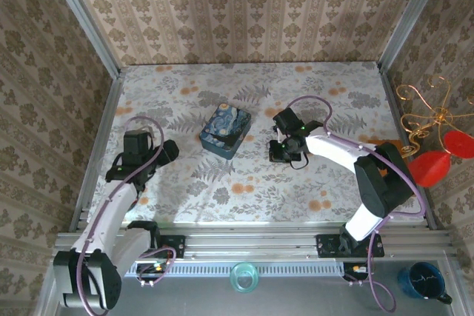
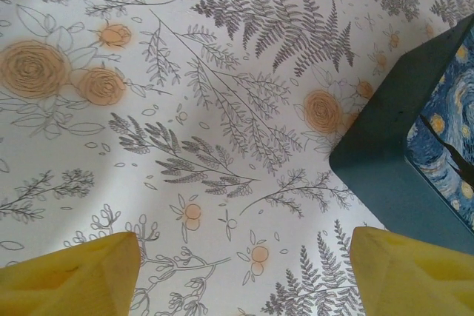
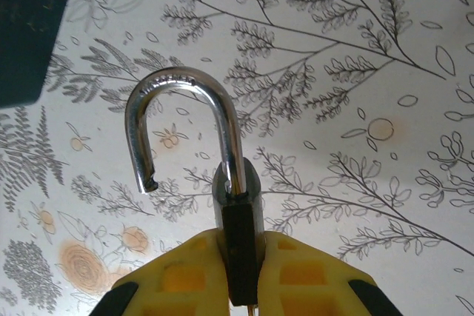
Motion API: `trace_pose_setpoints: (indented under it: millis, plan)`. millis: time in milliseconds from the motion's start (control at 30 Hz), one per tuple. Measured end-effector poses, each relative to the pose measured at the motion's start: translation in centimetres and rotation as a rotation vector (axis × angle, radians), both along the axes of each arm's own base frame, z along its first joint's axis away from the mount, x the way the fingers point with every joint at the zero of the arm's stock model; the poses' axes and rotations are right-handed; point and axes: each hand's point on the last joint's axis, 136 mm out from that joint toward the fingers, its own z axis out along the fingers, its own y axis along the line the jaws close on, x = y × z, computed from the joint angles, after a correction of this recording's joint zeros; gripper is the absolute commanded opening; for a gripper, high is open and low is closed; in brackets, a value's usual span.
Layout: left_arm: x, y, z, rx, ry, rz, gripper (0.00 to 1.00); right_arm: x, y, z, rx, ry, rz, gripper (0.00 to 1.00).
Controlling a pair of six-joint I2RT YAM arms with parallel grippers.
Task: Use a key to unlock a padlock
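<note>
My right gripper lowers the padlock [image 3: 241, 242] onto the floral tablecloth next, then releases the padlock.
My right gripper [image 3: 241, 275] is shut on the padlock [image 3: 241, 242], its yellow fingers [image 3: 185, 279] pinching the thin dark body from both sides. The silvery shackle [image 3: 181, 101] stands open, with its free notched end out of the body and hanging to the left. A brassy sliver [image 3: 250, 310] peeks out below the body; I cannot tell if it is the key. From above, the right gripper [image 1: 285, 149] sits right of the blue painted box [image 1: 224, 131]. My left gripper [image 1: 167, 152] is open over bare cloth, fingers [image 2: 74, 279] wide apart, with the box's corner [image 2: 400, 153] to its right.
The floral tablecloth [image 1: 244, 183] covers the table, with patterned walls on three sides. A gold wire stand with red cones [image 1: 437, 142] stands off the right edge. A clear glass [image 1: 244, 277] and a blue mug [image 1: 422, 280] sit by the front rail.
</note>
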Motion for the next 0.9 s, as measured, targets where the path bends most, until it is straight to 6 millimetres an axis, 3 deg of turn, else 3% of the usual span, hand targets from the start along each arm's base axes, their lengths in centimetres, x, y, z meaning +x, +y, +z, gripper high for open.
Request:
trace_pose_setpoints:
  millis: [700, 767, 900]
  plan:
    - [-1.2, 0.6, -1.4, 0.029, 0.052, -0.020, 0.75, -1.3, -0.9, -1.6, -0.046, 0.066, 0.024, 0.17]
    - [-1.2, 0.5, -1.6, 0.029, 0.059, -0.029, 0.75, -1.6, -1.1, -1.9, -0.052, 0.075, 0.024, 0.21]
    - [-1.1, 0.3, -1.8, 0.029, 0.065, -0.037, 0.75, -1.8, -1.5, -2.3, -0.072, 0.076, 0.023, 0.42]
